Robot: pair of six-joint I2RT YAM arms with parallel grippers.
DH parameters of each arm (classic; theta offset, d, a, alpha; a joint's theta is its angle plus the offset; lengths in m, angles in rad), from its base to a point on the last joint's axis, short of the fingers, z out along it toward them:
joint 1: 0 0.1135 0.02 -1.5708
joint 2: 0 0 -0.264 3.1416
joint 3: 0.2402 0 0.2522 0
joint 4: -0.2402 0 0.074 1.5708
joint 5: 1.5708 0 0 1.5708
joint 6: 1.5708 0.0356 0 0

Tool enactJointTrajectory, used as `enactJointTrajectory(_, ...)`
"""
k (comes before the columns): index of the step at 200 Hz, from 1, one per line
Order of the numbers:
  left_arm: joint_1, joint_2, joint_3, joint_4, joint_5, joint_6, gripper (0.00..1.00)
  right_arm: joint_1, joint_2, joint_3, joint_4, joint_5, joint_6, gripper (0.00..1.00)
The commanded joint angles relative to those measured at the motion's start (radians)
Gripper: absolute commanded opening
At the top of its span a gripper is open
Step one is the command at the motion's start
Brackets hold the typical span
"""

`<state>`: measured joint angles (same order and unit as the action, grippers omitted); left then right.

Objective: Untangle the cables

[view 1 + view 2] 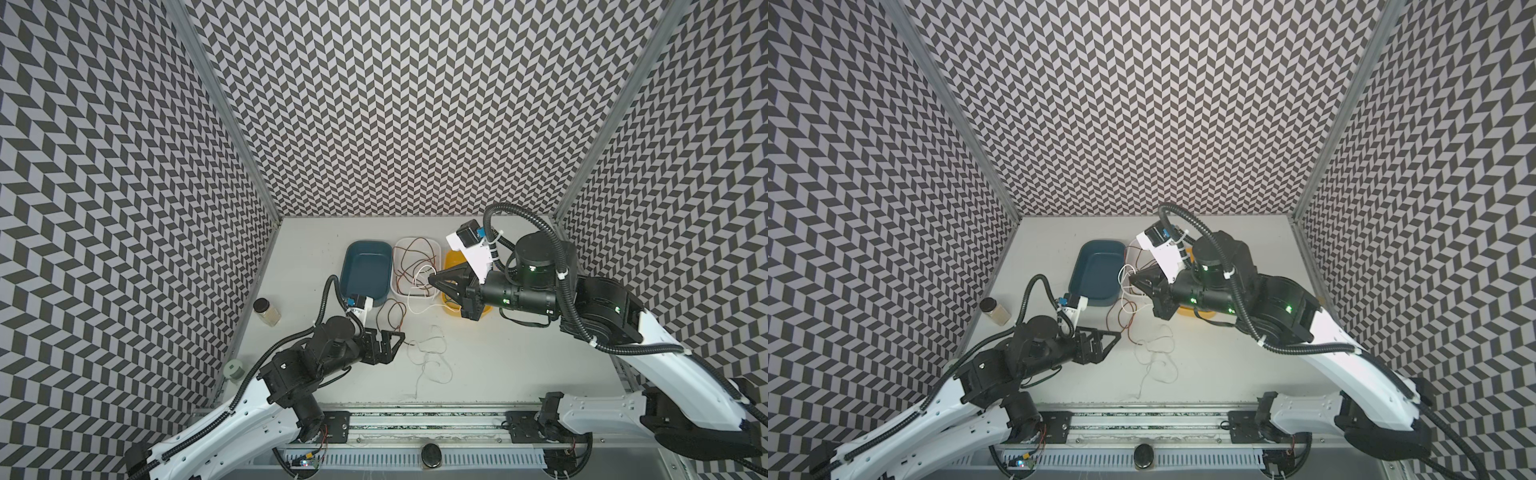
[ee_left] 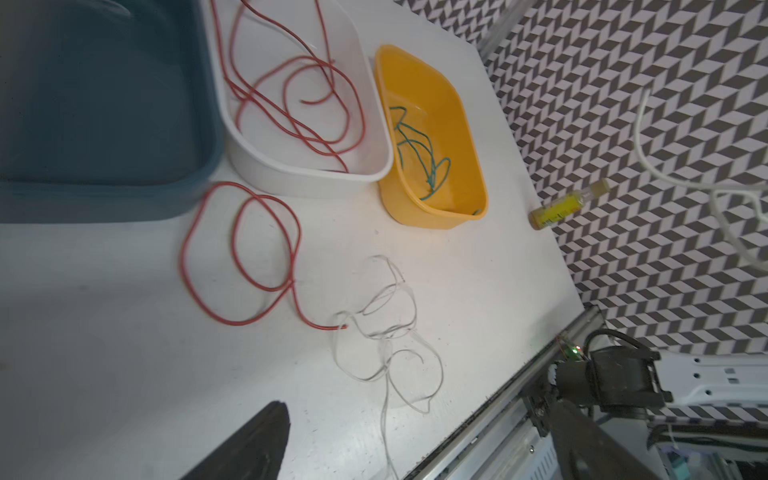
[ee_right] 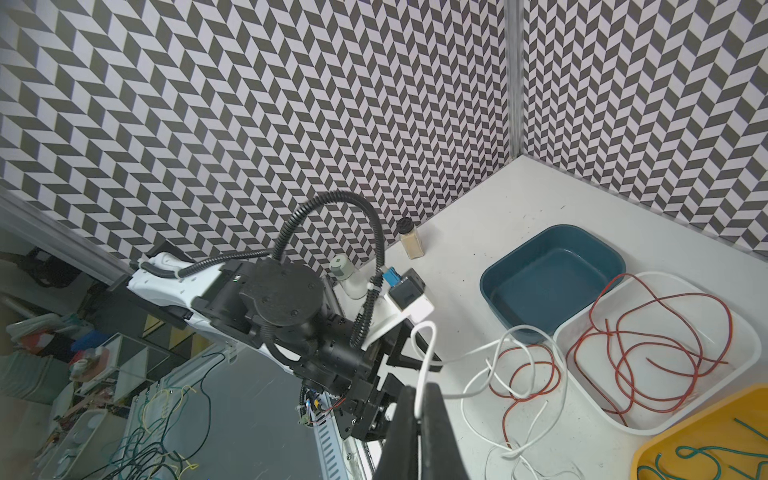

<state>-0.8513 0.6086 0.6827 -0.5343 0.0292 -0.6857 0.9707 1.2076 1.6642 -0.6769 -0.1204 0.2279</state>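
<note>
The empty blue tub [image 1: 368, 270] [image 3: 554, 276] is below my right gripper, past the white tub, so my right gripper will next swing across the white one and down to free the cable.
My right gripper [image 1: 430, 279] hovers over the white tub [image 1: 397, 249], shut on a white cable [image 3: 424, 357] that droops in loops above the table. Between its black fingers the cable shows pinched at the right gripper [image 3: 419, 411]. Red cable [image 2: 291, 104] coils inside the white tub [image 2: 291, 178], and one red loop [image 2: 241, 249] lies on the table before it. A dark green cable [image 2: 419, 153] sits in the yellow tub [image 2: 415, 203]. A thinner whitish wire [image 1: 428, 357] lies tangled on the table. Just left of it my left gripper [image 1: 390, 340] stands open and holds nothing; both fingers [image 2: 253, 444] show.
An empty blue tub [image 1: 365, 270] stands left of the white one. A black-lidded jar [image 1: 268, 311] and a small pale bottle [image 1: 234, 370] stand along the left wall. A small yellow bottle [image 2: 569, 203] stands by the right wall. The rail [image 1: 415, 419] runs along the table's front edge.
</note>
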Motion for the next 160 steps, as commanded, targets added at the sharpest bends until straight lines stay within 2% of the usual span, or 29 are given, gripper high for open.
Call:
enactJointTrajectory(1,0.016,-0.031,0.102,-0.219,-0.227,0.051,1.00,-0.013,0.029,-0.004,0.071,0.012,-0.038,0.00)
enactJointTrajectory(41,0.089,-0.099,0.119,-0.382,-0.424,0.028,1.00,-0.112,0.168,0.060,0.104,-0.129,0.005,0.00)
enactJointTrajectory(62,0.091,-0.127,0.113,-0.426,-0.502,-0.019,1.00,-0.171,0.272,0.109,0.129,-0.201,0.047,0.00)
enactJointTrajectory(96,0.091,-0.185,0.095,-0.443,-0.636,-0.020,1.00,-0.191,0.456,0.255,0.120,-0.238,0.050,0.00)
enactJointTrajectory(132,0.092,-0.220,0.063,-0.423,-0.729,0.051,1.00,-0.201,0.636,0.380,0.125,-0.268,0.063,0.00)
enactJointTrajectory(160,0.092,-0.245,0.037,-0.395,-0.702,0.064,1.00,-0.205,0.762,0.455,0.135,-0.278,0.060,0.00)
